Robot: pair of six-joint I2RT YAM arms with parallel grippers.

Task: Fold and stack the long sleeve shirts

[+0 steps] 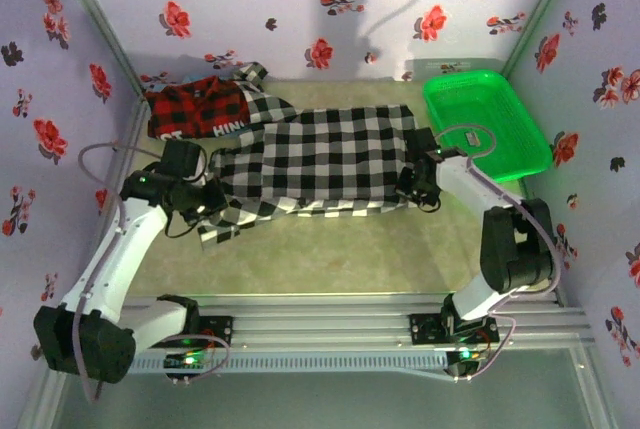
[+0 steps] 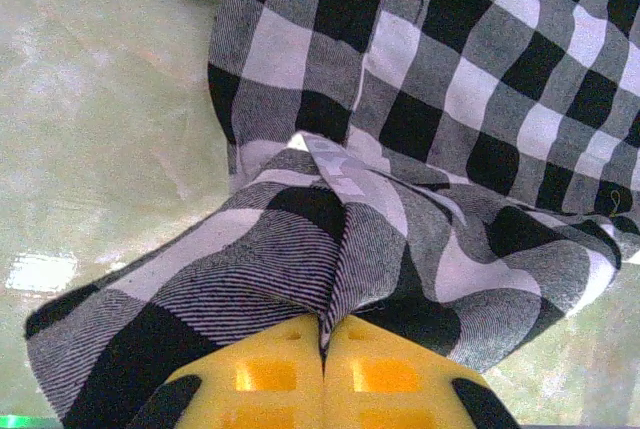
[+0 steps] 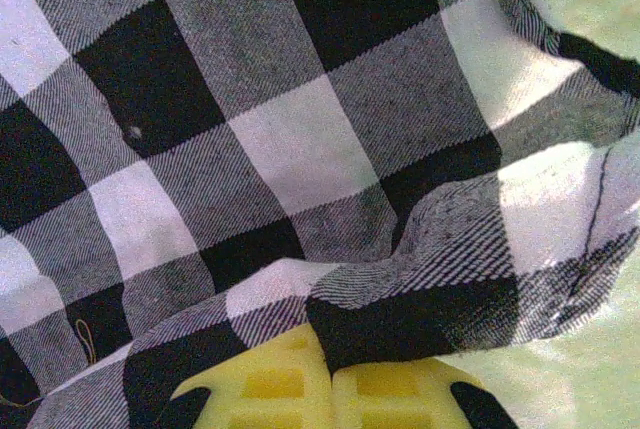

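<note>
The shirt's flat body (image 1: 240, 175) (image 2: 288, 84) lies just outward of my left gripper, so the gripper will next carry the pinched fold outward and let go of it on top of that part of the shirt.
The black-and-white checked shirt (image 1: 320, 159) lies spread across the middle of the table, its collar end to the left. My left gripper (image 1: 207, 199) is shut on a bunched fold of this shirt (image 2: 330, 249) at its near left corner; the yellow fingers (image 2: 270, 374) pinch the cloth between them. My right gripper (image 1: 418, 187) is shut on the shirt's near right edge (image 3: 420, 309), with cloth draped over its yellow fingers (image 3: 260, 389). The red-and-black plaid shirt (image 1: 200, 109) with white lettering sits folded at the back left, partly under the checked shirt.
A green plastic basket (image 1: 485, 119) stands at the back right, close to my right arm. Floral walls enclose the table on three sides. Bare pale green tabletop (image 1: 340, 254) runs between the checked shirt and the arm bases.
</note>
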